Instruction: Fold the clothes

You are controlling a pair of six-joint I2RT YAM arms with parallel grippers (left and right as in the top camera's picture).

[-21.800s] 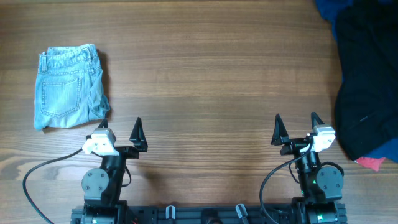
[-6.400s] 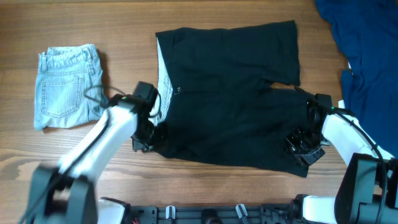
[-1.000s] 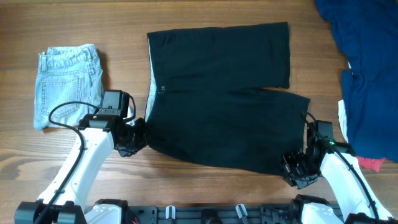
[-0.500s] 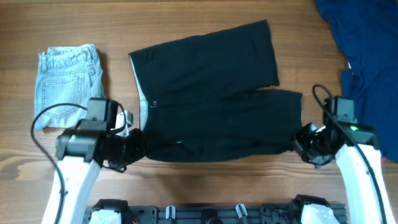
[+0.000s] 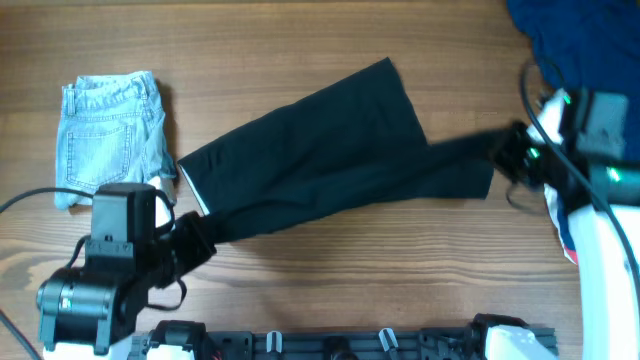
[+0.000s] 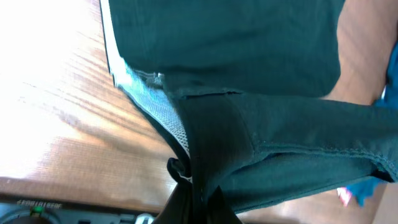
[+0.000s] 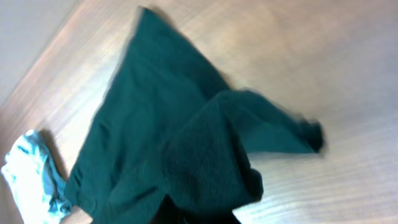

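Next, my left gripper carries the held corner outward and down to the far waistband corner (image 5: 190,163), which lies flat there, and releases it onto that layer.
Black shorts (image 5: 320,150) lie partly on the table, their near edge lifted and stretched in a long diagonal band. My left gripper (image 5: 200,236) is shut on their waistband corner at the lower left; in the left wrist view the cloth (image 6: 249,74) bunches between the fingers of that gripper (image 6: 199,208), with the grey inner lining showing. At the right, my right gripper (image 5: 503,150) is shut on a leg hem. The right wrist view shows the fabric (image 7: 186,137) draped over this gripper (image 7: 199,218), hiding its tips.
Folded light-blue denim shorts (image 5: 110,140) lie at the far left, also seen in the right wrist view as the denim shorts (image 7: 31,174). A pile of dark blue clothes (image 5: 580,40) fills the top right corner. Bare wooden table (image 5: 350,300) lies along the front.
Both arms have raised the near edge of the black shorts off the table. The right gripper closed on the hem and swung back to the right; the flat shorts are now pulled into a narrow diagonal band.
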